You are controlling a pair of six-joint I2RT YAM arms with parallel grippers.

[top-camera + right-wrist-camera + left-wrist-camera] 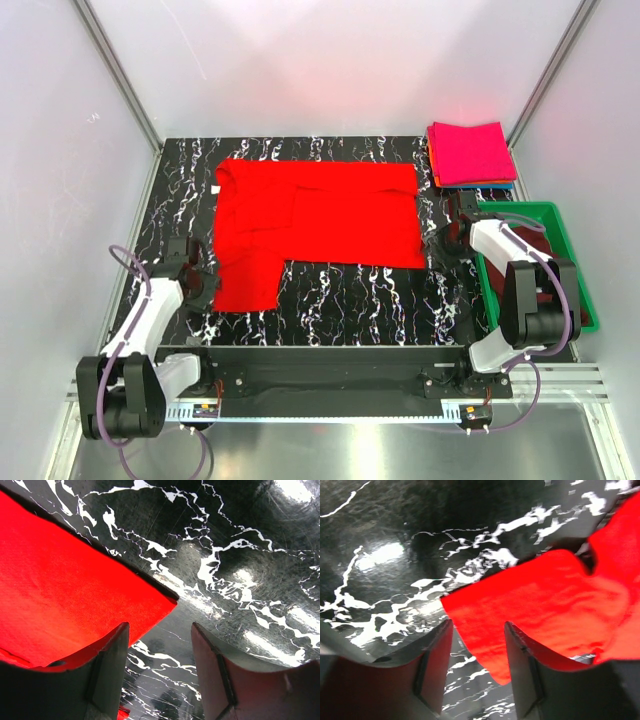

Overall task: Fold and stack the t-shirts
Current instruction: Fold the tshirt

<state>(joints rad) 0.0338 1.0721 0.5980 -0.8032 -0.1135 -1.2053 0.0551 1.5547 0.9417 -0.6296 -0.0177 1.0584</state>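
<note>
My left gripper moves down and slightly back onto the red t-shirt's outer near corner (218,308) (448,602) next, since that corner still lies flat below its open fingers.
A bright red t-shirt (320,215) lies flat on the black marbled table (350,300), one side folded in so that it forms an L shape. Its near left corner (535,610) reaches between the fingers of my left gripper (479,630), whose jaws stand open just above the cloth edge. In the top view that left gripper (197,285) sits at the shirt's lower left. My right gripper (160,630) is open over bare table, the shirt's near right corner (75,595) just beside its left finger. A folded magenta t-shirt (470,150) tops a small stack at the back right.
A green plastic bin (580,275) stands at the table's right edge, and my right arm (510,250) reaches across it. The folded stack shows orange and blue edges under the magenta shirt. White enclosure walls close in the back and both sides.
</note>
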